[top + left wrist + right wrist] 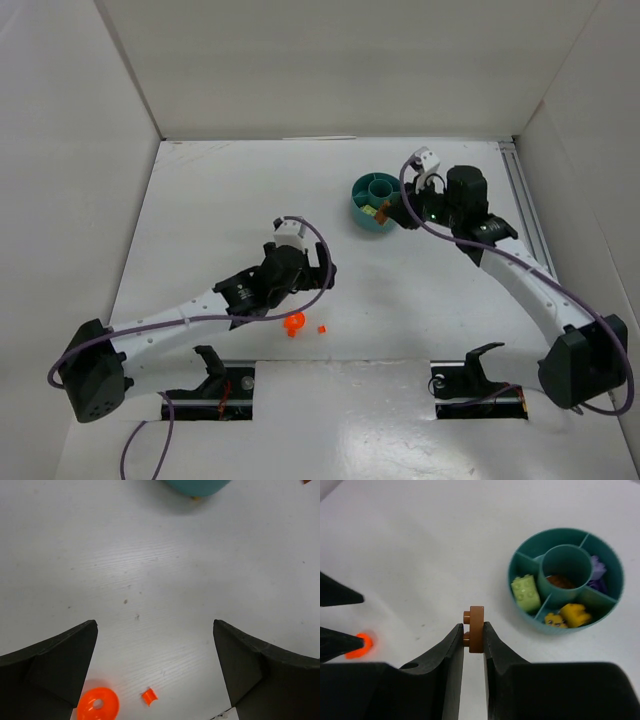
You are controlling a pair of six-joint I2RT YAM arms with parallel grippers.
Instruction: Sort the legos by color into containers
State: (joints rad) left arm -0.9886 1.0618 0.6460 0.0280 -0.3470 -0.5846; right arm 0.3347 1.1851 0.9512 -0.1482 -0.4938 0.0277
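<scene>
The centre ring (565, 573) lies outward and lower with something brown inside, so my right gripper will next move out and down to release the lego (476, 629) over it.
My right gripper (473, 630) is shut on a brown lego (476, 629), held on edge above the table at the front of the round teal tub (565, 532). From the top view this gripper (392, 212) hangs at the tub's (362, 186) near rim. The tub's wedges hold a pale green brick (525, 593), yellow pieces (575, 614) and a purple piece (597, 570); something brown (561, 581) lies in the centre ring. My left gripper (155, 625) stands wide open and empty. Below it on the table lie an orange round piece (98, 706) and a tiny orange brick (149, 696).
White walls close in the table at the left, back and right. Both orange pieces (294, 323) lie near the front edge, just ahead of the left arm. A metal rail (525, 200) runs along the right side.
</scene>
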